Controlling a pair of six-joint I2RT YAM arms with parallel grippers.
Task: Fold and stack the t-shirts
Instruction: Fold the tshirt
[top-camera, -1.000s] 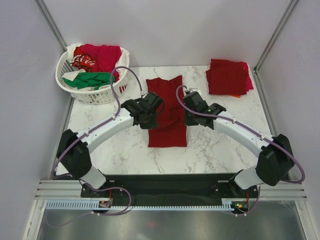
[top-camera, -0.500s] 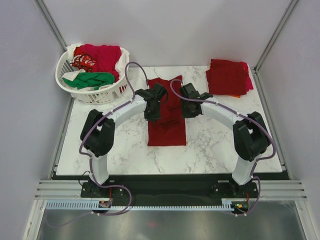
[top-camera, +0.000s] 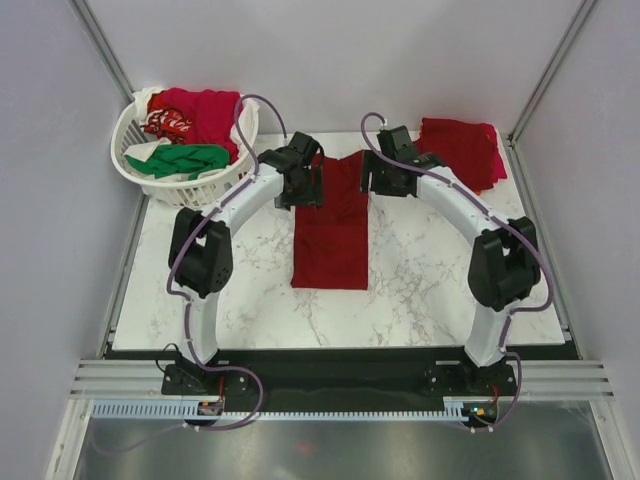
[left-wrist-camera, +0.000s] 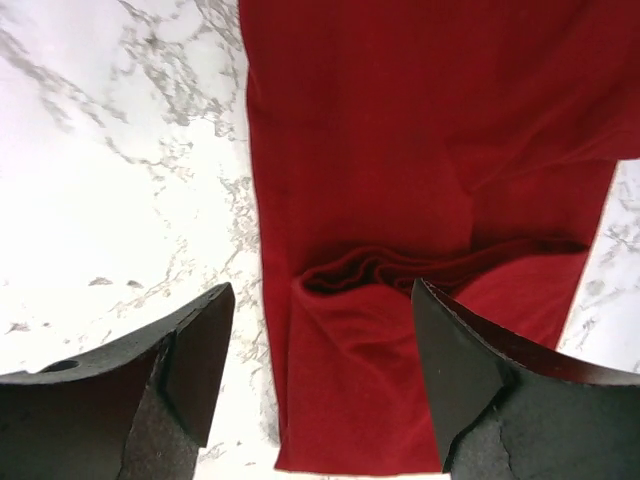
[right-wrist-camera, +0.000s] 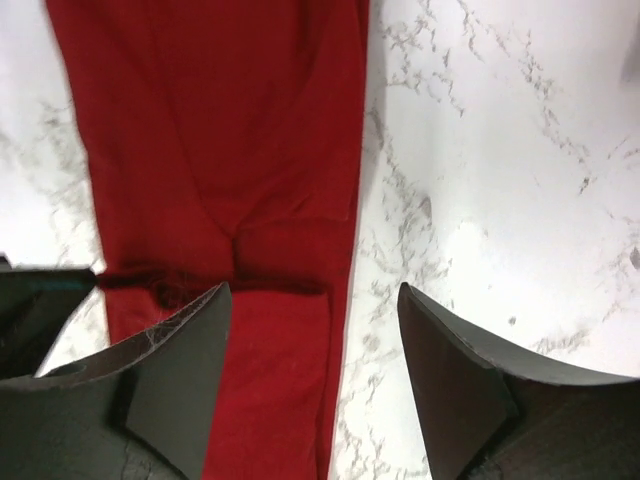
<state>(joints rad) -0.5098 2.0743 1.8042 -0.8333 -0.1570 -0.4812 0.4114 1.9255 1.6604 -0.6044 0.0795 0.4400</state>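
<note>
The red t-shirt's near corner (top-camera: 364, 286) on the stack's side lies below and back from my right gripper, so the gripper draws back and lowers to it next.
A dark red t-shirt (top-camera: 330, 230) lies flat on the marble table as a long narrow strip, with a crosswise crease near its middle. My left gripper (top-camera: 302, 188) hovers over the strip's far left edge, my right gripper (top-camera: 380, 178) over its far right edge. In the left wrist view the left gripper (left-wrist-camera: 320, 300) is open above the red cloth (left-wrist-camera: 400, 150), holding nothing. The right gripper (right-wrist-camera: 312, 295) is open too, straddling the shirt's edge (right-wrist-camera: 220, 130) and bare marble. A stack of folded red t-shirts (top-camera: 458, 152) sits at the back right.
A white lattice laundry basket (top-camera: 183, 190) stands at the back left, holding crimson (top-camera: 205, 108), green (top-camera: 182, 160) and white shirts. Metal frame posts rise at both back corners. Bare marble (top-camera: 440, 280) shows on either side of the strip.
Both grippers were shut at the strip's middle; they travelled to its far end, drawing the cloth out flat, then opened and let go.
</note>
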